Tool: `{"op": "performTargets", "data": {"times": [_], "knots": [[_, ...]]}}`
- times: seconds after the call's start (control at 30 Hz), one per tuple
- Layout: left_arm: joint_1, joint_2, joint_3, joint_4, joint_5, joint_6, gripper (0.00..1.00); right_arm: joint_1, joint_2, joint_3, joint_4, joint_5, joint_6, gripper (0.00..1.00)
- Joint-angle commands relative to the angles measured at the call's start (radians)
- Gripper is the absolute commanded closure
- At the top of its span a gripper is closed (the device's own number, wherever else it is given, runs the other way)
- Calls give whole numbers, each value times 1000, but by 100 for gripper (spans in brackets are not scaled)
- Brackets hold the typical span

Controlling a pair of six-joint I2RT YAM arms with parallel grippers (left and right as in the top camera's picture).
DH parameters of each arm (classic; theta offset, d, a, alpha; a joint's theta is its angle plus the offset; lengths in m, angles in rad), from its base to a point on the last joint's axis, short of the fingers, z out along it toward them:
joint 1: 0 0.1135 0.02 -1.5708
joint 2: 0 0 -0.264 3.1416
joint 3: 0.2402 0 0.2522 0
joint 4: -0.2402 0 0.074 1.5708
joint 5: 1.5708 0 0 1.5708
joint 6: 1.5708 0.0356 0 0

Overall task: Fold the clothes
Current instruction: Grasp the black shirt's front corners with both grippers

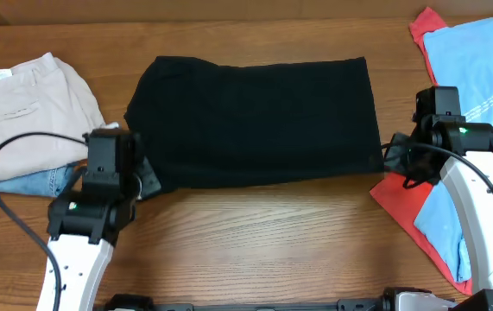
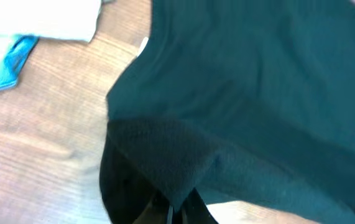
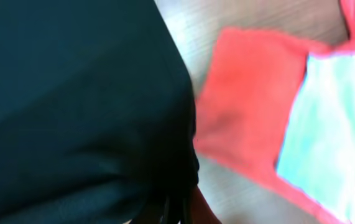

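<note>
The cloth beyond lies flat. My right gripper needs to move outward and down next, onto the black garment's side edge (image 1: 367, 130) (image 3: 143, 71), and let go of the held corner there.
A black garment (image 1: 259, 121) lies spread across the middle of the wooden table. My left gripper (image 1: 145, 178) is shut on its near left corner; the left wrist view shows the cloth (image 2: 227, 106) pinched between the fingers (image 2: 176, 211) and lifted into a peak. My right gripper (image 1: 390, 158) is shut on the near right corner; the right wrist view shows the dark cloth (image 3: 71, 106) gathered at the fingers (image 3: 177, 208).
A beige garment (image 1: 22, 104) lies at the far left over a piece of blue denim (image 1: 47, 180). A light blue garment (image 1: 479, 78) lies on a red one (image 1: 401, 203) at the right edge, close to my right arm.
</note>
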Motion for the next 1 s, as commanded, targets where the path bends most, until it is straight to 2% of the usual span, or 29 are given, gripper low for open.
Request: {"op": "performTargets", "data": {"times": [0.0, 0.3, 0.53, 0.77, 0.97], "knots": [[0, 66, -7, 42, -21, 46, 96, -8, -4, -1, 45, 10, -21, 96], [0, 288, -7, 153, -39, 68, 96, -8, 100, -1, 148, 9, -75, 96], [0, 353, -7, 295, -53, 72, 96, -8, 189, -1, 192, 9, -75, 96], [0, 400, -7, 429, -97, 72, 96, -8, 202, -1, 270, 9, -76, 96], [0, 463, -7, 461, -101, 71, 96, -8, 226, -1, 328, 6, -75, 96]]}}
